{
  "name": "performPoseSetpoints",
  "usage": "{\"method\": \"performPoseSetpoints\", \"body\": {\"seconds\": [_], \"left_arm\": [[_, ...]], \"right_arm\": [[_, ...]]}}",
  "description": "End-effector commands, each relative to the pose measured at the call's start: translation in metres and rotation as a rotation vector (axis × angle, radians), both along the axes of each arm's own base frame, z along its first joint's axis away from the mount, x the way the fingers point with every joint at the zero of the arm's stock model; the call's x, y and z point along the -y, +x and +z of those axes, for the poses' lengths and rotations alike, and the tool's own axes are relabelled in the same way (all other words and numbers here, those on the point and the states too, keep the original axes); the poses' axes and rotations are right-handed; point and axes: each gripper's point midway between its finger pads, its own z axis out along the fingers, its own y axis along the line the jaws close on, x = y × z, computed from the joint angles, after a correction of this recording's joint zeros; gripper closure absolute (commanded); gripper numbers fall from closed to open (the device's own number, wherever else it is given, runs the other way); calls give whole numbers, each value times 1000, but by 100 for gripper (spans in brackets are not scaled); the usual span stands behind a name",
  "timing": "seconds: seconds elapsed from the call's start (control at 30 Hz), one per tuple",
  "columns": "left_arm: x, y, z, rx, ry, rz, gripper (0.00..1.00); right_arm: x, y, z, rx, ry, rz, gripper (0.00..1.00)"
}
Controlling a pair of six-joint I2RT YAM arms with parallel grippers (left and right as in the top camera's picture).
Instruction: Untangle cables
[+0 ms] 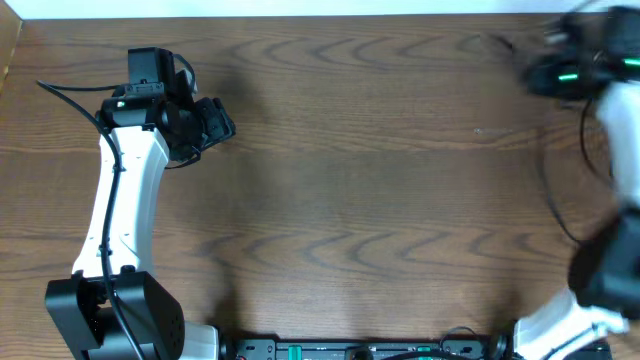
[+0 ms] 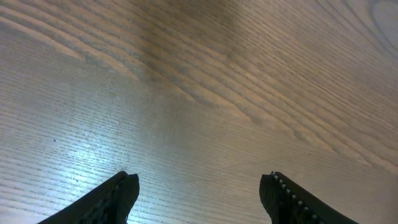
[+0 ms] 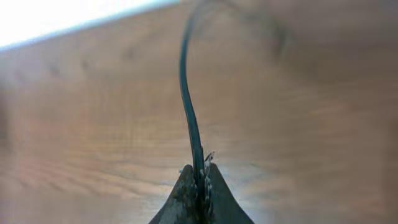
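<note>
My right gripper swings to the right in the overhead view, over the dark cable beside its arm (image 1: 588, 148), next. It releases the thin black cable, keeping the middle tabletop clear.
In the right wrist view my right gripper (image 3: 200, 171) is shut on a thin black cable (image 3: 186, 93). The cable runs up and away from the jaws and curves right near the table's far edge. In the overhead view the right gripper (image 1: 545, 72) is blurred at the far right, and a faint dark strand (image 1: 498, 43) shows just left of it. My left gripper (image 1: 218, 122) is at the far left; in the left wrist view it (image 2: 199, 186) is open and empty above bare wood. No white or silver-grey cable is in view.
The wooden table (image 1: 360, 190) fills the views, with a white edge along the back. A thin dark wire (image 1: 556, 205) curves down beside the right arm; I cannot tell whether it is the arm's own. The arm bases stand at the front edge.
</note>
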Motion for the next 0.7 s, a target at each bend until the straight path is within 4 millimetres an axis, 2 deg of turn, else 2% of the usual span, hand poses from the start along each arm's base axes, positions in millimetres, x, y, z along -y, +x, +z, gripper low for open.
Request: {"method": "performPoseSetpoints", "body": {"seconds": [0.0,0.1,0.2,0.33,0.37,0.47,0.5,0.57,0.63,0.67], "left_arm": [[0,0,-3,-12,2,2,32],[0,0,-3,-12,2,2,32],[0,0,-3,-12,2,2,32],[0,0,-3,-12,2,2,32],[0,0,-3,-12,2,2,32],[0,0,-4,-12,2,2,32],[0,0,-3,-12,2,2,32],[0,0,-3,-12,2,2,32],[0,0,-3,-12,2,2,32],[0,0,-3,-12,2,2,32]], "right_arm": [[57,-37,61,95,-8,-181,99],[111,-71,81,117,-20,-354,99],[153,-98,81,107,-13,-478,99],[202,-126,59,36,-4,-651,99],[219,-132,45,2,-1,-712,99],[240,-130,21,-33,4,-762,99],[252,-120,5,-36,7,-764,97],[260,-109,-11,-34,26,-757,67],[258,-103,-20,-33,57,-733,38],[258,-103,-21,-36,58,-733,32]]}}
